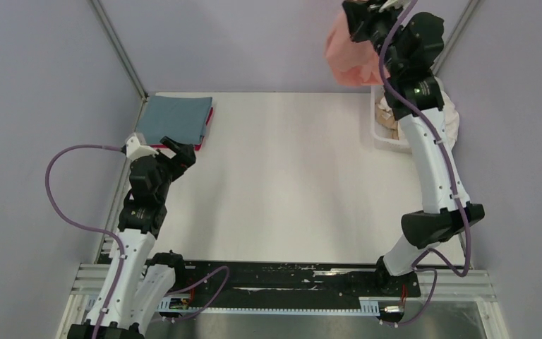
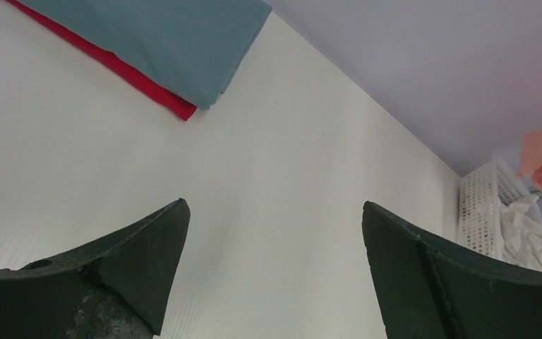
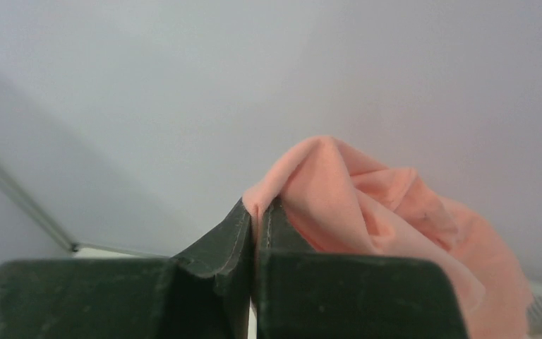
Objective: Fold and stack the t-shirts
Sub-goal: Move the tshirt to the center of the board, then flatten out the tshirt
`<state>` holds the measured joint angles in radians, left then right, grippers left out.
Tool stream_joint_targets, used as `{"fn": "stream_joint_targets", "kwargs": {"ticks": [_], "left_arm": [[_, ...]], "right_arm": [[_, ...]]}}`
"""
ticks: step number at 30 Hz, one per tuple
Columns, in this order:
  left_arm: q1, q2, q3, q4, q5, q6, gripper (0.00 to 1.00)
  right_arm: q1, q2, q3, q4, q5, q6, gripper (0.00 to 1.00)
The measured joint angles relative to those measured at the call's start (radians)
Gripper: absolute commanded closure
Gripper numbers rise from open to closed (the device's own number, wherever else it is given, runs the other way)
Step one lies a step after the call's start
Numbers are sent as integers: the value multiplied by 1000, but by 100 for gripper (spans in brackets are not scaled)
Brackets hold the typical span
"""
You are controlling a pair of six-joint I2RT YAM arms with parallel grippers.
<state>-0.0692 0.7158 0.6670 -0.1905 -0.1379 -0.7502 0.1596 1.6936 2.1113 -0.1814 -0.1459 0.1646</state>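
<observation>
The left gripper lowers back and toward the table middle next, onto a folded edge of the pink t-shirt (image 1: 346, 56), which hangs bunched from my right gripper.
My right gripper (image 1: 356, 18) is shut on the salmon pink t-shirt (image 1: 346, 56) and holds it high at the back right, above the basket. The right wrist view shows the pink cloth (image 3: 367, 205) pinched between my closed fingers (image 3: 240, 233). A folded grey-blue t-shirt (image 1: 176, 119) lies on a folded red t-shirt (image 1: 206, 127) at the back left of the table; both show in the left wrist view (image 2: 162, 42), (image 2: 148, 88). My left gripper (image 1: 176, 152) is open and empty, just in front of that stack. White and tan shirts (image 1: 388, 116) lie in the basket.
The white plastic lattice basket (image 1: 380, 134) stands at the back right, also seen in the left wrist view (image 2: 483, 205). Grey walls enclose the white table (image 1: 289, 183) on three sides.
</observation>
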Motion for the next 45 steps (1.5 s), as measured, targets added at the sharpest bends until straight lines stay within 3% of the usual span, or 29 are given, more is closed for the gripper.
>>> {"fn": "stream_joint_targets", "kwargs": {"ticks": [5,10,15,19,21,23,26,27,32,38,43,45], "left_arm": [[0,-43,-18,-28,9,-8,0],[0,-87,-18,-88,9,-18,0],[0,-135,-17,-183,3,-42,0],[0,-176,-17,-254,0,-64,0],[0,-192,-18,-273,0,-74,0],[0,-200,-26,-277,6,-82,0],[0,-183,-62,-270,34,-90,0],[0,-163,-77,-267,48,-94,0],[0,29,-126,-229,171,-98,0],[-42,316,-133,-182,299,-87,0],[-115,480,-136,-142,359,-86,10],[-134,521,-127,-119,385,-88,18]], "right_arm": [[266,-82,17,30,-77,-66,100],[315,-142,-72,50,-121,-61,100],[318,-282,-418,79,-86,-55,100],[319,-400,-761,93,63,-53,99],[312,-429,-913,105,163,-37,83],[288,-430,-1045,113,248,-6,41],[222,-372,-1188,97,340,56,19],[199,-335,-1205,69,373,78,3],[155,-239,-1191,-71,524,166,0],[165,-353,-1192,-105,530,247,0],[175,-480,-1269,-106,451,292,0],[179,-500,-1301,-107,414,309,0]]}}
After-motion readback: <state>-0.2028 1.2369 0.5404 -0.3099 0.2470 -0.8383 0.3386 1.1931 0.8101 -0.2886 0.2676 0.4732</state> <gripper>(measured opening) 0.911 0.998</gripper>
